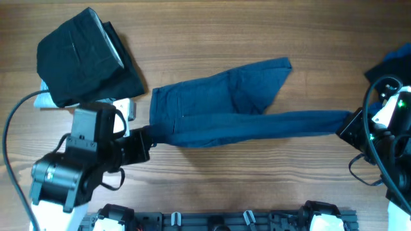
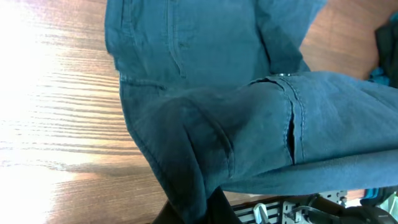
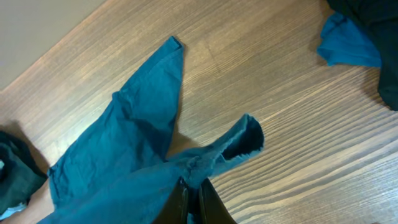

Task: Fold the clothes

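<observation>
My right gripper carries the stretched leg's hem outward and down over the uncovered end of the angled leg next and releases it, since that end lies outward and below.
The dark blue shorts lie stretched across the middle of the wooden table, one leg angled to the back right, the other pulled taut to the right. My left gripper is shut on the waistband corner at the left. My right gripper is shut on the hem of the stretched leg. The shorts fill the left wrist view, seams and fly showing. The other leg lies flat in the right wrist view.
A folded black-navy garment sits at the back left on a pale blue one. More dark and blue fabric lies at the right edge, also in the right wrist view. A rail runs along the front.
</observation>
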`<state>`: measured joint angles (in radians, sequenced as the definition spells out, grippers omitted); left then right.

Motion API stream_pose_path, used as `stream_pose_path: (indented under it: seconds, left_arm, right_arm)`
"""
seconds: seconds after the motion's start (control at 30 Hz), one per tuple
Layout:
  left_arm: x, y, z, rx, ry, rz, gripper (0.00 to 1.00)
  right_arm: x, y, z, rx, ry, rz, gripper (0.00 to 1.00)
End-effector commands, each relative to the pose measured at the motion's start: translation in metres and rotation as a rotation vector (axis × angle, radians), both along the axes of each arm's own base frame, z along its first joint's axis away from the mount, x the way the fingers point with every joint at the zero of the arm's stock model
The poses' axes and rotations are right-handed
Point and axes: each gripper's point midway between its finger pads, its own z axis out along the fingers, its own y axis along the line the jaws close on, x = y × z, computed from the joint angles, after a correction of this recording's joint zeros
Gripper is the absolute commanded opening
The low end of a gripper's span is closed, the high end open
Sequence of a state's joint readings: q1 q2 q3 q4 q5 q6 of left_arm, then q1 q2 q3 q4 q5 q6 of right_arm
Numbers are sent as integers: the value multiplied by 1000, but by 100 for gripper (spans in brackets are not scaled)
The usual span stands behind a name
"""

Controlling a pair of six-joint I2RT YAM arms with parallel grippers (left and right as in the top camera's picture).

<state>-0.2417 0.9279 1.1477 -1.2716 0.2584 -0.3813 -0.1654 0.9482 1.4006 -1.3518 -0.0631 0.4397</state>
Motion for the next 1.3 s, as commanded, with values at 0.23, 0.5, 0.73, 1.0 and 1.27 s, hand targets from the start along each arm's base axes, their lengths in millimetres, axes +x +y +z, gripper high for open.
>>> stream_pose_path:
  seconds: [0.23, 0.5, 0.73, 1.0, 1.27]
  left_arm:
    - [100, 11, -49, 167, 24, 119, 4]
    - [200, 34, -123, 343, -38, 244, 45]
    - [161, 53, -142, 291, 179, 251, 89]
    - [117, 10, -203, 68, 399, 120, 100]
    - [116, 0, -245, 41, 464, 36, 93]
  right_arm:
    - [113, -12, -45, 67, 64, 13, 4]
    - [245, 2, -147, 186, 30, 201, 57]
    - [195, -6, -186, 195, 262, 296, 68]
    - [132, 40, -225, 247, 504, 426, 63]
    - [110, 81, -256, 280, 539, 516, 57]
